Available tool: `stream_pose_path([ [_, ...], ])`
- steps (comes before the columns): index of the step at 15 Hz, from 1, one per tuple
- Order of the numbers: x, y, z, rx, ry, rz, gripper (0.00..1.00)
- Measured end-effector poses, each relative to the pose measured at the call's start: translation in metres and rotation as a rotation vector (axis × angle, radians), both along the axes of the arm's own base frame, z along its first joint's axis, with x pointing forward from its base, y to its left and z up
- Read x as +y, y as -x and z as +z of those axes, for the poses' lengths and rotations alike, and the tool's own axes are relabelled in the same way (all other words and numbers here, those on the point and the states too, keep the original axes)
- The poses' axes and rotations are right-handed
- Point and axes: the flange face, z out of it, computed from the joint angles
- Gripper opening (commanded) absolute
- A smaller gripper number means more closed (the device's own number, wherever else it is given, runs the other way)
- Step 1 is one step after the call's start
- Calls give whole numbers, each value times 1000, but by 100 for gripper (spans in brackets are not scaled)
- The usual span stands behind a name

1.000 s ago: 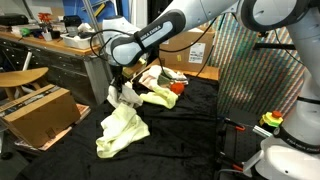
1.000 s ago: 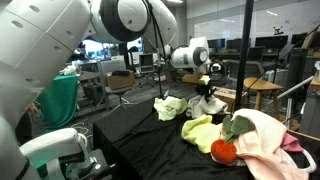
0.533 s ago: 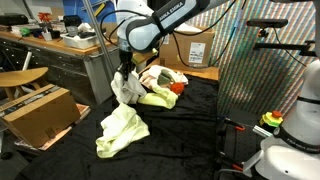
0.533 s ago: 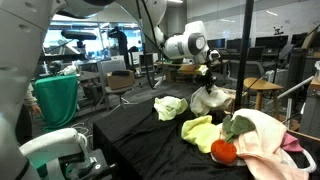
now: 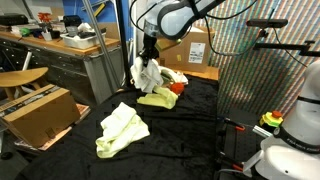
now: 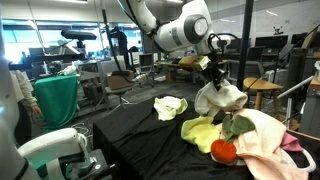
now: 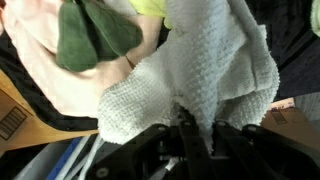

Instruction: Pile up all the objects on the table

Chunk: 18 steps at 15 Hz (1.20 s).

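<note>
My gripper will move down and back over the yellow-green cloth (image 5: 157,98) next to the orange-red ball and open there, because the white cloth is still hanging in the air.
My gripper (image 5: 148,57) (image 6: 212,72) is shut on a white cloth (image 5: 149,76) (image 6: 216,98), which hangs from it in the air above the far pile. In the wrist view the white cloth (image 7: 200,70) is pinched between the fingers of the gripper (image 7: 190,125), and it hides part of the pile. The pile holds a pink cloth (image 6: 266,140) (image 7: 45,70), a yellow-green cloth (image 5: 157,98) (image 6: 200,131) and an orange-red plush toy with dark green leaves. A pale yellow cloth (image 5: 120,128) (image 6: 170,105) lies apart on the black table (image 5: 190,140) (image 6: 140,135).
A closed cardboard box (image 5: 40,110) stands beside the table's edge, in front of a wooden workbench (image 5: 50,45). More boxes (image 5: 197,45) stand behind the pile. A mesh screen (image 5: 255,70) rises on one side. Another table, under a green cloth (image 6: 58,100), and a stool (image 6: 262,88) stand off the table.
The gripper has risen with the white cloth and carried it away from the pale yellow cloth, over to the pile. The other cloths have not moved.
</note>
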Motion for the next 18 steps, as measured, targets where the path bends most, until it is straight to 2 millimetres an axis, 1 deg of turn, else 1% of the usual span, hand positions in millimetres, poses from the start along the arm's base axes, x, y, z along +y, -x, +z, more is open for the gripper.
stream_pose_path([
  [2, -14, 13, -1, 10, 12, -19, 8],
  [3, -19, 19, -4, 20, 20, -23, 8],
  [5, -23, 27, -19, 56, 39, -25, 8],
  [8, -19, 38, -51, 142, 68, -14, 8],
  [11, -11, 43, -84, 225, 107, -7, 8],
  [13, -9, 45, -103, 275, 119, -7, 8],
  [16, -10, 49, -122, 326, 128, -10, 8],
  [18, -10, 49, -126, 339, 130, -12, 10],
])
